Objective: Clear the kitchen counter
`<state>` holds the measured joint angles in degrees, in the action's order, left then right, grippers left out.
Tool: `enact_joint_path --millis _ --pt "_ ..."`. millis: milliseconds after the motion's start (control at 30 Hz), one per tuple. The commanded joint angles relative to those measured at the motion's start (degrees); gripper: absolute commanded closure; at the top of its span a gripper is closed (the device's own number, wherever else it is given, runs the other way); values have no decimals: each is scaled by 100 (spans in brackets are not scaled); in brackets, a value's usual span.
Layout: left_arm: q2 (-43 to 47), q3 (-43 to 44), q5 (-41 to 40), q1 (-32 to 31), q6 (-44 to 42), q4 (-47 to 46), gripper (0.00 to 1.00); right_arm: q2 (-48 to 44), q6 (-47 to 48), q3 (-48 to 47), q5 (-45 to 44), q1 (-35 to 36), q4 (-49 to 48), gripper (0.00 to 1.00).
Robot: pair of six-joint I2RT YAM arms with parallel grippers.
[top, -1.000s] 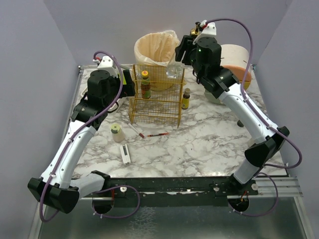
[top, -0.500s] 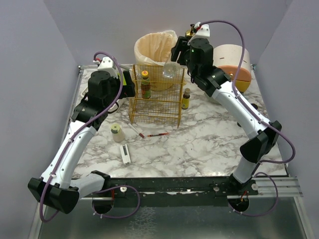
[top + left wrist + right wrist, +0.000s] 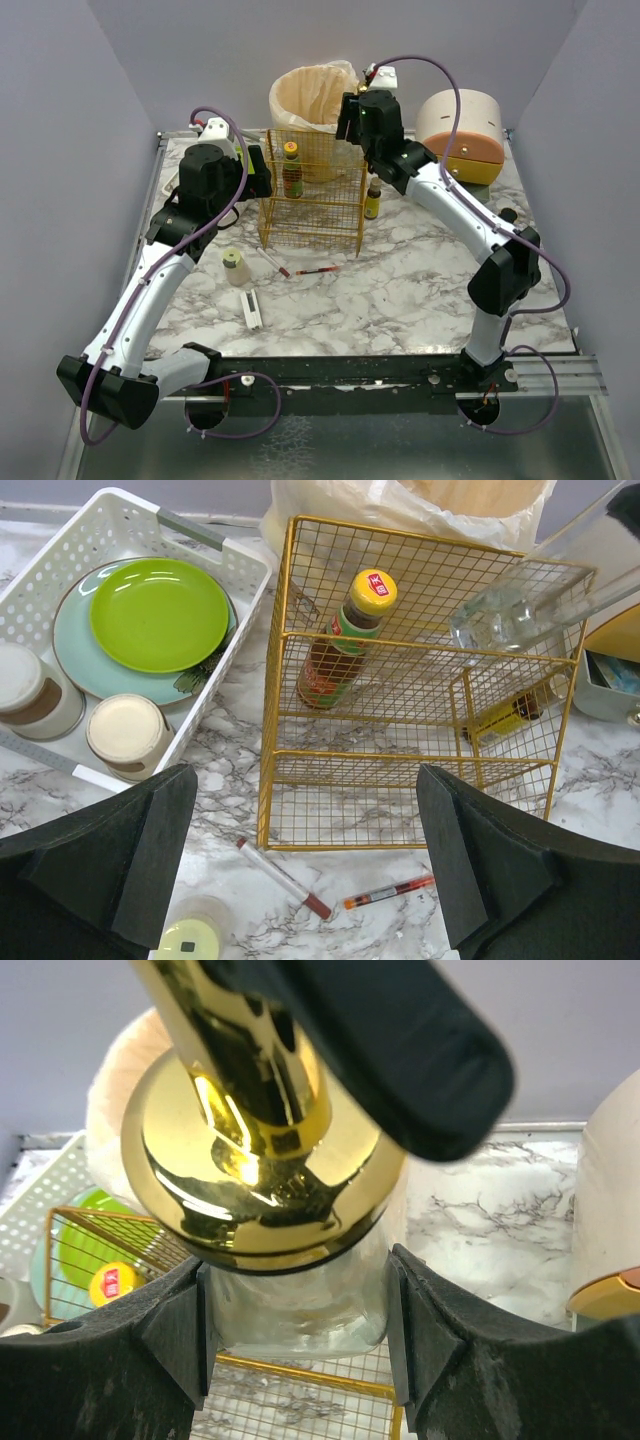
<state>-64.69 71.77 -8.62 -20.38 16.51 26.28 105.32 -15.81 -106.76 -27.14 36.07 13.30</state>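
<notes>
My right gripper holds the glass bottle and will next move down and toward the yellow-capped sauce bottle to bring the glass bottle inside, because the rack's back row is free beside that sauce bottle.
The kitchen counter (image 3: pixel 420 290) is white marble with grey veins. My right gripper (image 3: pixel 352 122) is shut on a clear glass bottle (image 3: pixel 300 1305) with a gold pump top (image 3: pixel 250 1160). It holds the bottle over the top right back corner of a gold wire rack (image 3: pixel 313 195). The bottle also shows in the left wrist view (image 3: pixel 520 610). My left gripper (image 3: pixel 258 168) is open and empty, left of the rack. In its own view it (image 3: pixel 300 880) hovers above two pens (image 3: pixel 285 878).
A yellow-capped sauce bottle (image 3: pixel 291 168) stands in the rack and a small dark bottle (image 3: pixel 372 198) beside it. A pale-lidded jar (image 3: pixel 234 266), pens (image 3: pixel 317 270) and a white flat stick (image 3: pixel 253 308) lie in front. A bagged bin (image 3: pixel 310 100), a white and orange box (image 3: pixel 462 130) and a dish tray (image 3: pixel 240 570) stand behind.
My right arm has come down with the glass bottle, over the rack's right back corner. The left arm has not moved.
</notes>
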Motion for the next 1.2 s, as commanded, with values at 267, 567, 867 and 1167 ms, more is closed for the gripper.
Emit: enact_joint_path --millis 267,567,867,1167 --pt "24 -66 -80 17 -29 47 1 290 132 381 -353 75 -587 99" --pt "44 -75 -91 25 -60 105 1 611 87 446 -300 80 -443 99" --pt "1 -101 -61 25 -30 106 1 777 116 614 -276 75 -373 90" --pt "29 -169 -69 30 -25 111 1 739 -5 710 -186 76 -245 52"
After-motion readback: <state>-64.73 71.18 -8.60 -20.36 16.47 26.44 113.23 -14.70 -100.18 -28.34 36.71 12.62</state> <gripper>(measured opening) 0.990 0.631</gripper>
